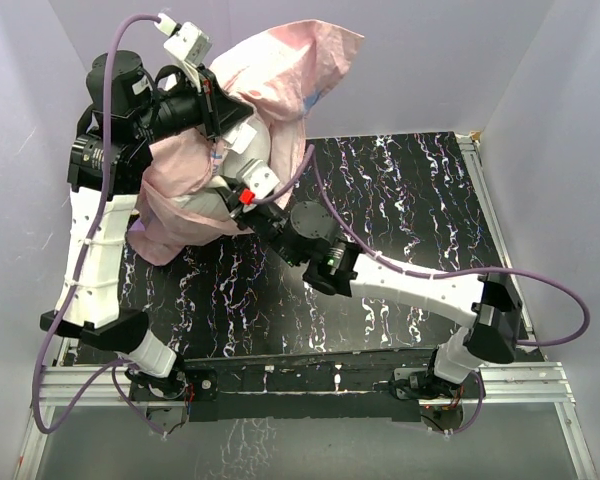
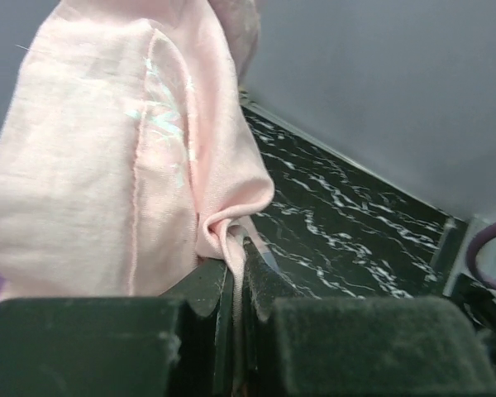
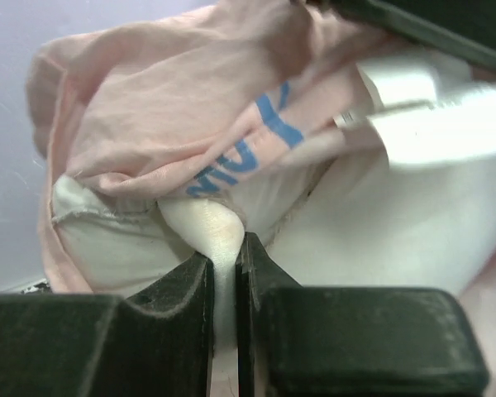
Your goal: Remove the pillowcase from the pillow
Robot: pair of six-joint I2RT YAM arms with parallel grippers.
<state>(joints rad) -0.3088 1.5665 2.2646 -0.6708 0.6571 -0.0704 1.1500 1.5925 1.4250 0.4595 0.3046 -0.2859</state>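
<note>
The robot will next pull its right gripper over bare tabletop to the gripper's right in the top view and then release the white pillow, since the pillow is still partly wrapped and has to be drawn out of the cover.
The pillowcase hangs inside out, pale pink, raised at the back left of the top view. My left gripper is shut on a fold of it, and the left wrist view shows the pink fabric pinched between the jaws. The white pillow bulges out below the pillowcase. My right gripper is shut on a pinch of the pillow's white cover, with the jaws close together. The pillowcase drapes over the pillow, and blue tag lettering shows at its edge.
The black marbled tabletop lies under both arms. Grey walls close in at the back and both sides. An aluminium rail with the arm bases runs along the near edge. The right arm stretches diagonally across the table.
</note>
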